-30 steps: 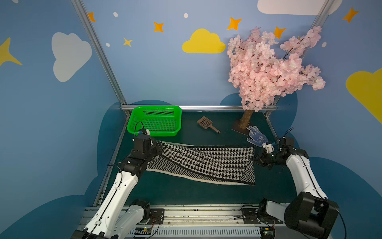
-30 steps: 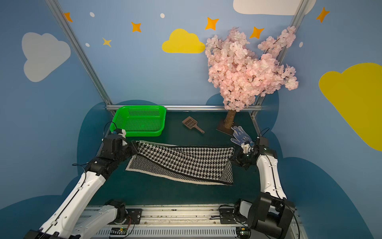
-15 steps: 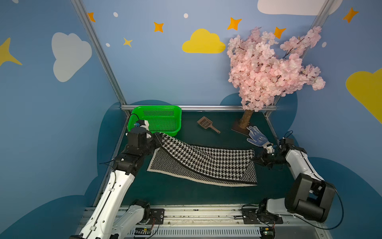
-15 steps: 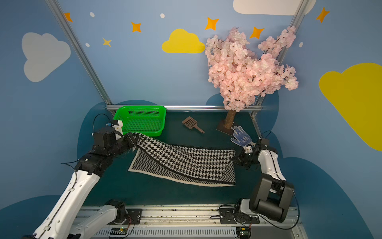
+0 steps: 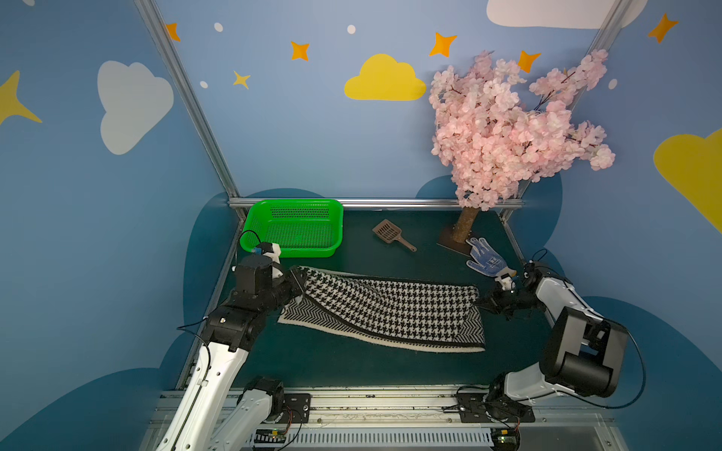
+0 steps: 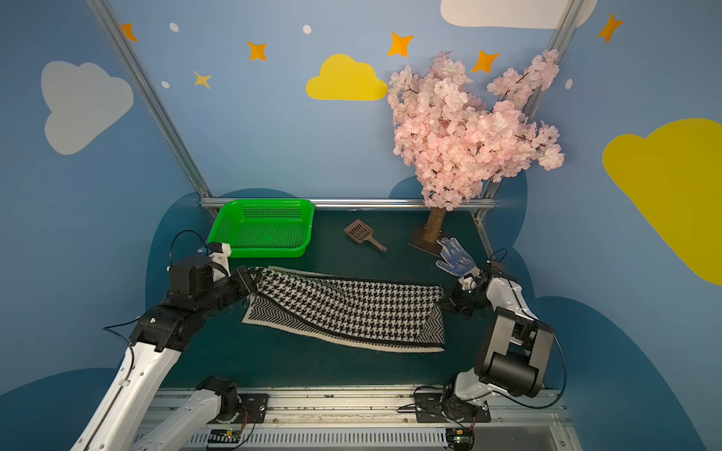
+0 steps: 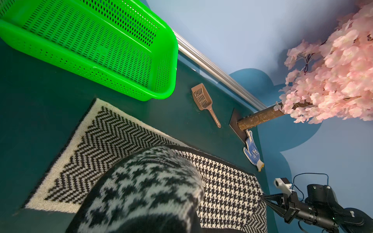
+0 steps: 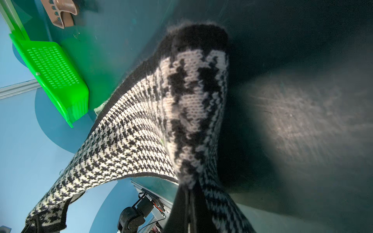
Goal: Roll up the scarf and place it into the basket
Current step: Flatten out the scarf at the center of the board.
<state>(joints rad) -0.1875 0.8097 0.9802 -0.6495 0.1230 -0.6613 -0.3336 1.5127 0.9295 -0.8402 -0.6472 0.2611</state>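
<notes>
The robot's left gripper will next lower the scarf's corner onto the scarf's herringbone end (image 5: 297, 310) (image 7: 91, 159) below the gripper and let go of it there, because that end is still uncovered.
The scarf (image 5: 390, 308) (image 6: 351, 308) lies across the dark mat, houndstooth face up, with a herringbone strip along its near edge. My left gripper (image 5: 301, 283) (image 6: 254, 279) is shut on the scarf's left far corner, just in front of the basket (image 5: 293, 202) (image 6: 265, 202). My right gripper (image 5: 482, 302) (image 6: 445, 302) is shut on the right far corner. In the left wrist view the scarf (image 7: 141, 191) drapes over and hides the jaws. In the right wrist view the scarf (image 8: 191, 100) bunches at the closed fingers (image 8: 181, 203). The green basket holds nothing.
A brown scoop (image 5: 392, 234) lies right of the basket. A blue-dotted glove (image 5: 486, 257) lies close behind my right gripper, beside the trunk (image 5: 463, 226) of a pink blossom tree. A metal rail (image 5: 390, 203) and blue walls close in the mat.
My left gripper rose with the scarf's left end toward the basket, then came back down. The right arm's elbow folded up while its gripper stayed at the right end.
</notes>
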